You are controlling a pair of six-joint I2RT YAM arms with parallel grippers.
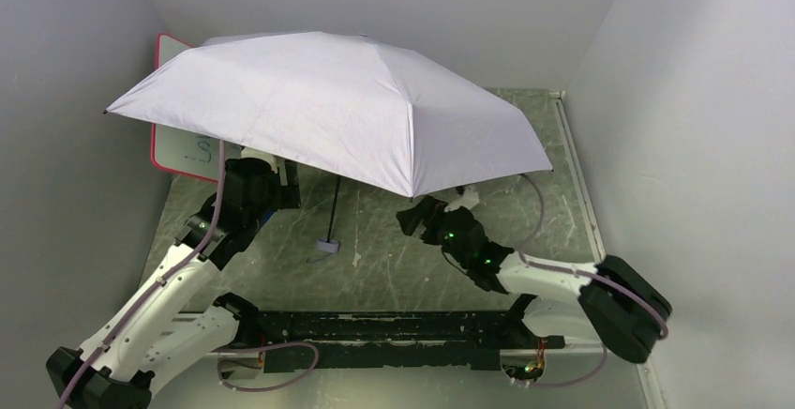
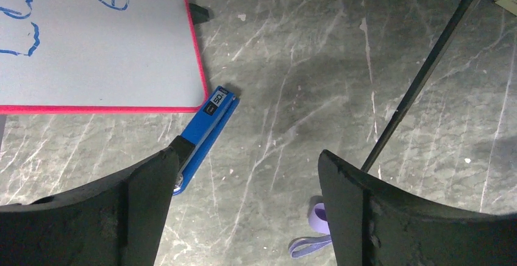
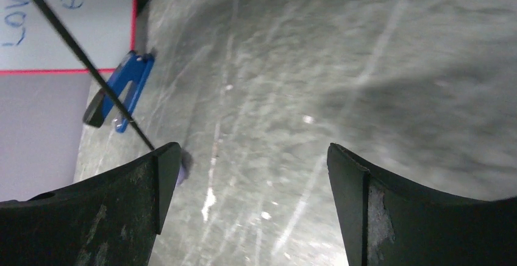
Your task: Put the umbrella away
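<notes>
My right gripper goes to the left in the top view and outward next, to straddle the umbrella's stem below the canopy (image 1: 337,184) (image 3: 52,17).
The umbrella (image 1: 328,109) stands open, its pale lavender-white canopy spread over the middle and back of the table. Its thin black shaft (image 1: 335,210) runs down to a small lavender handle (image 1: 325,246) resting on the table. The shaft also shows in the left wrist view (image 2: 427,64) with the lavender wrist loop (image 2: 310,241), and in the right wrist view (image 3: 79,55). My left gripper (image 1: 281,184) is open and empty under the canopy's left edge, left of the shaft. My right gripper (image 1: 417,217) is open and empty under the canopy's right front edge.
A red-framed whiteboard (image 1: 183,151) with blue writing leans at the back left, also in the left wrist view (image 2: 97,40). A blue stapler (image 2: 204,135) lies by its corner. Grey walls close in on both sides. A black rail (image 1: 394,329) runs along the near edge.
</notes>
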